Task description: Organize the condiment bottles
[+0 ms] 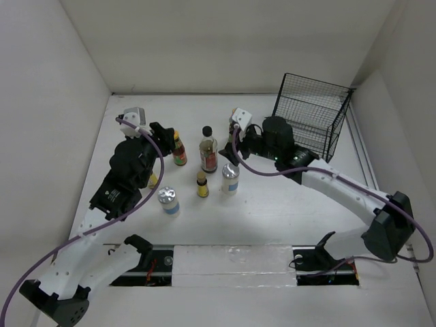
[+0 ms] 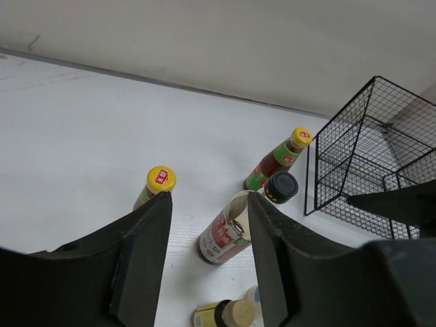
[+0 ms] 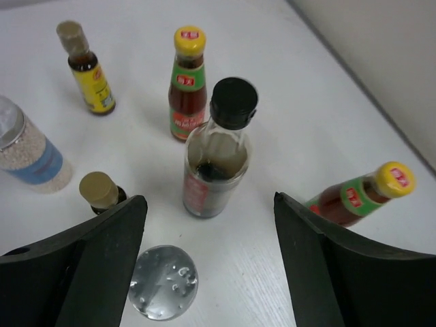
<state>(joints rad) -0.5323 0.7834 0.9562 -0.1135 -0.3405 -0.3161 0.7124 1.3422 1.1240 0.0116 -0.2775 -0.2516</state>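
Observation:
I need to move my right gripper to the left in the top view next, so its open fingers come around the clear glass bottle's black cap (image 1: 207, 131) (image 3: 234, 103), because the cap is uncovered there.
The condiment bottles stand mid-table. A red-sauce bottle (image 1: 179, 148) with a yellow cap stands just right of my open, empty left gripper (image 1: 165, 136); in the left wrist view its cap (image 2: 161, 180) is at the left fingertip. The clear bottle (image 1: 208, 151) with a black cap stands ahead of my open, empty right gripper (image 1: 233, 151). A second red-sauce bottle (image 3: 360, 195) stands just outside the right gripper's right finger. A tiny yellow-labelled bottle (image 1: 202, 184) and two silver-lidded shakers (image 1: 230, 178) (image 1: 168, 201) stand nearer. Another tiny bottle (image 3: 88, 68) shows in the right wrist view.
A black wire basket (image 1: 311, 116) stands at the back right, against the wall, behind the right arm. White walls close the table at the back and both sides. The left arm (image 1: 126, 180) reaches over the left part of the table.

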